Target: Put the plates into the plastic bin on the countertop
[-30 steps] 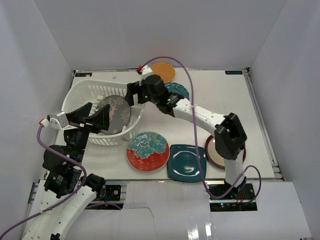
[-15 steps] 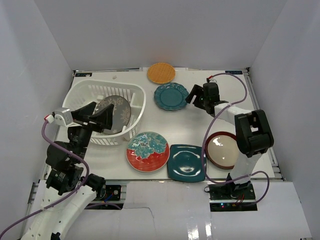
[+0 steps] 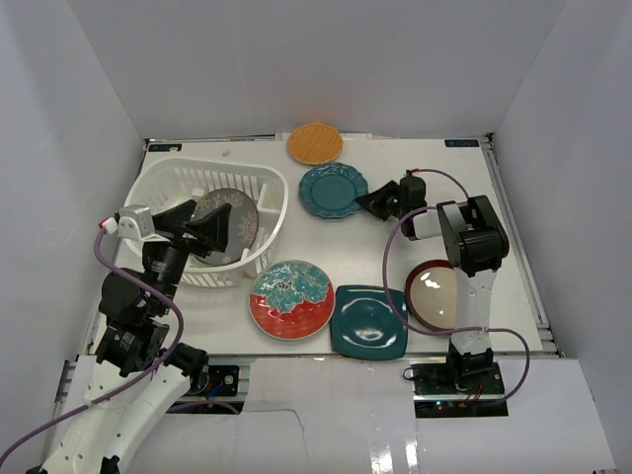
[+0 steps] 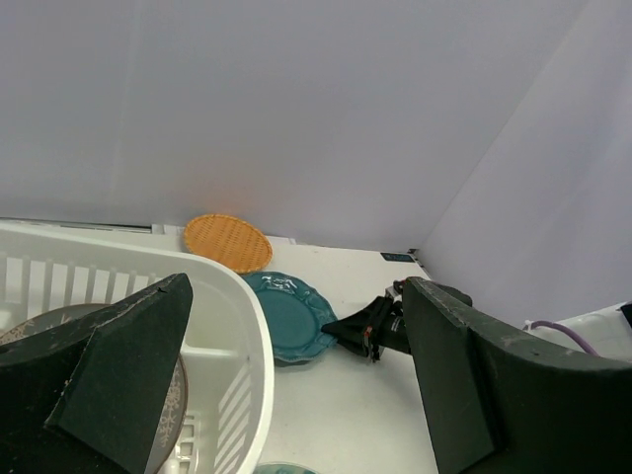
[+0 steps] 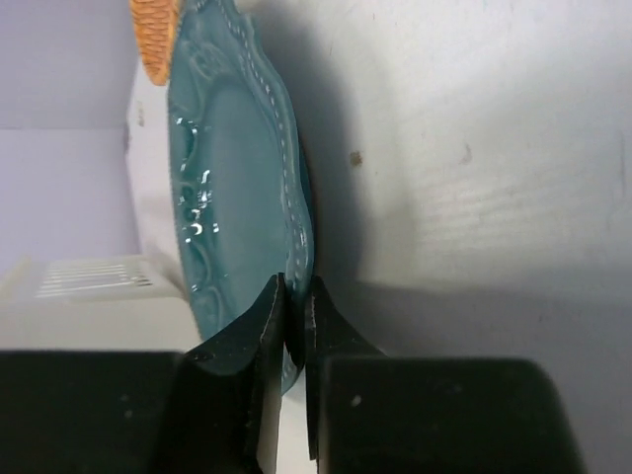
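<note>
I should lift the teal plate with my right gripper and carry it across to the bin. Then I should lower it over the grey deer plate [image 3: 232, 219] to release it.
My right gripper [image 3: 367, 202] is shut on the right rim of the teal scalloped plate [image 3: 333, 191], which lies on the countertop [image 3: 346, 257]. The right wrist view shows that gripper [image 5: 296, 301] pinching the thin edge of the plate [image 5: 232, 178]. The white plastic bin [image 3: 282, 193] at the left holds the grey snowflake plate [image 3: 232, 219]. My left gripper [image 3: 197, 229] hangs open over the bin's near side, holding nothing. In the left wrist view the left gripper [image 4: 296, 286] frames the bin's rim [image 4: 252, 336] and the teal plate [image 4: 286, 311].
An orange woven plate [image 3: 315, 143] lies at the back edge. Along the front lie a red-rimmed floral plate [image 3: 290, 298], a dark teal square plate [image 3: 368, 321] and a maroon-rimmed cream plate [image 3: 439, 294], this one partly behind the right arm. White walls enclose three sides.
The right arm swung from the bin out to the right, lowered to the teal plate's right rim and shut on it. The plate slid slightly left. The left arm barely moved.
</note>
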Robot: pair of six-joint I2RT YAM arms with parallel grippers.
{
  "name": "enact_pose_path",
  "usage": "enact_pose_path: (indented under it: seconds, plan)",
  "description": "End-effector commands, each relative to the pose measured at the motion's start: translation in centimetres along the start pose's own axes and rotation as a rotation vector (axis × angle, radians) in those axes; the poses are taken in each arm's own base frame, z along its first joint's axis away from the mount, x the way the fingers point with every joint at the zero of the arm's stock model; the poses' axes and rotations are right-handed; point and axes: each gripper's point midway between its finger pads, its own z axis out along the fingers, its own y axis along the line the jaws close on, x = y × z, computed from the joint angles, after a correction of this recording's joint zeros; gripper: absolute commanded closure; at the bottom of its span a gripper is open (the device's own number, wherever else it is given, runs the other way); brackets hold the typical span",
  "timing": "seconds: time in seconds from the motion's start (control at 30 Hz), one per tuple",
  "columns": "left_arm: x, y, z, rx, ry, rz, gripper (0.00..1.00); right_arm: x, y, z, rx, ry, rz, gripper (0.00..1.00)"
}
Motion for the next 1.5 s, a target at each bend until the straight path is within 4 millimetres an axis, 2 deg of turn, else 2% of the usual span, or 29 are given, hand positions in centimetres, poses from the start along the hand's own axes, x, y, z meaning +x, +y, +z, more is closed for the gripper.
enact_pose_path:
  seconds: [0.0, 0.1, 0.13, 0.17, 0.2, 0.23, 0.3, 0.33, 0.43, 0.53, 0.57, 0.6, 0.63, 0.67, 0.73, 0.77, 0.83, 0.87, 0.9, 0.93, 0.97, 1.0, 1.07, 1.2, 1.3, 1.37, 1.4, 1.43, 1.47]
  plan:
    - [0.6, 0.5, 0.1, -0.018, 0.019, 0.015, 0.02, -2.1, 1.8, -1.7, -0.08, -0.102, 0.063, 0.92]
    - [0.4, 0.4, 0.1, -0.013, 0.014, 0.014, 0.02, -3.9, 3.1, -5.9, -0.079, -0.202, -0.015, 0.92]
    - [0.3, 0.4, 0.0, -0.012, 0.012, 0.012, 0.02, -5.0, 6.0, -8.2, -0.133, -0.245, -0.06, 0.92]
    - [0.3, 0.4, 0.0, -0.011, 0.01, 0.011, 0.02, -4.8, 5.8, -9.6, -0.129, -0.254, -0.104, 0.92]
    - [0.2, 0.4, 0.0, -0.011, 0.009, 0.012, 0.02, -5.0, 6.8, -10.8, -0.15, -0.269, -0.132, 0.92]
    - [0.2, 0.3, -0.1, -0.008, 0.006, 0.007, 0.02, -5.5, 10.0, -13.3, -0.224, -0.301, -0.179, 0.92]
    - [0.0, 0.2, -0.1, -0.003, 0.002, 0.004, 0.02, -5.7, 12.1, -15.6, -0.258, -0.321, -0.253, 0.92]
    - [0.0, 0.1, -0.2, 0.003, 0.002, 0.0, 0.02, -5.9, 15.0, -17.8, -0.323, -0.339, -0.299, 0.92]
    - [-0.3, 0.2, -0.3, 0.003, -0.008, -0.002, 0.02, -5.4, 20.2, -20.0, -0.401, -0.336, -0.418, 0.92]
    - [-0.6, 0.4, -0.4, -0.008, -0.021, -0.002, 0.02, -2.4, 27.5, -21.0, -0.504, -0.282, -0.533, 0.92]
    - [-0.7, 0.5, -0.4, -0.01, -0.022, -0.001, 0.02, -1.7, 27.9, -19.8, -0.493, -0.264, -0.549, 0.92]
    - [-0.6, 0.7, -0.4, -0.017, -0.021, 0.001, 0.02, 0.7, 29.4, -19.0, -0.516, -0.222, -0.594, 0.92]
    - [-0.5, 0.8, -0.3, -0.019, -0.019, 0.002, 0.02, 1.1, 31.8, -19.0, -0.543, -0.218, -0.612, 0.92]
    - [-0.6, 0.8, -0.3, -0.02, -0.021, 0.004, 0.02, 3.6, 32.1, -16.7, -0.542, -0.152, -0.635, 0.92]
    - [-0.5, 1.0, -0.3, -0.03, -0.022, 0.008, 0.02, 6.3, 34.3, -14.2, -0.556, -0.09, -0.676, 0.92]
    - [-0.6, 1.0, -0.3, -0.032, -0.024, 0.009, 0.02, 6.1, 34.7, -13.4, -0.543, -0.091, -0.674, 0.92]
    - [-0.6, 1.2, -0.3, -0.038, -0.025, 0.013, 0.02, 8.7, 36.2, -12.0, -0.558, -0.048, -0.716, 0.92]
    - [-0.6, 1.2, -0.3, -0.039, -0.025, 0.014, 0.02, 10.4, 34.5, -9.3, -0.5, 0.02, -0.727, 0.92]
    - [-0.6, 1.2, -0.3, -0.039, -0.027, 0.013, 0.02, 11.0, 37.6, -9.6, -0.547, 0.011, -0.744, 0.92]
    - [-0.6, 1.2, -0.3, -0.038, -0.025, 0.014, 0.02, 11.8, 37.8, -8.9, -0.541, 0.023, -0.773, 0.92]
    - [-0.6, 1.2, -0.3, -0.038, -0.025, 0.013, 0.02, 12.9, 36.6, -6.5, -0.498, 0.049, -0.785, 0.92]
    - [-0.6, 1.2, -0.3, -0.036, -0.026, 0.012, 0.02, 13.9, 37.8, -6.5, -0.507, 0.065, -0.797, 0.92]
    - [-0.6, 1.1, -0.4, -0.034, -0.027, 0.013, 0.02, 16.0, 36.6, -4.2, -0.483, 0.123, -0.811, 0.92]
    - [-0.7, 1.1, -0.4, -0.03, -0.028, 0.013, 0.02, 19.0, 35.6, -2.4, -0.46, 0.186, -0.822, 0.92]
    - [-0.7, 1.0, -0.4, -0.025, -0.028, 0.011, 0.02, 20.0, 34.7, -1.3, -0.435, 0.21, -0.818, 0.92]
    - [-0.7, 0.9, -0.4, -0.024, -0.028, 0.009, 0.02, 20.6, 33.8, -0.7, -0.405, 0.22, -0.818, 0.78]
    - [-0.8, 0.9, -0.4, -0.023, -0.029, 0.009, 0.02, 20.7, 33.6, -0.6, -0.396, 0.22, -0.819, 0.66]
    - [-0.7, 0.9, -0.5, -0.024, -0.03, 0.009, 0.02, 20.8, 33.5, -0.6, -0.391, 0.218, -0.821, 0.43]
    - [-0.7, 0.9, -0.5, -0.023, -0.029, 0.011, 0.02, 20.4, 33.4, -0.6, -0.379, 0.204, -0.827, 0.35]
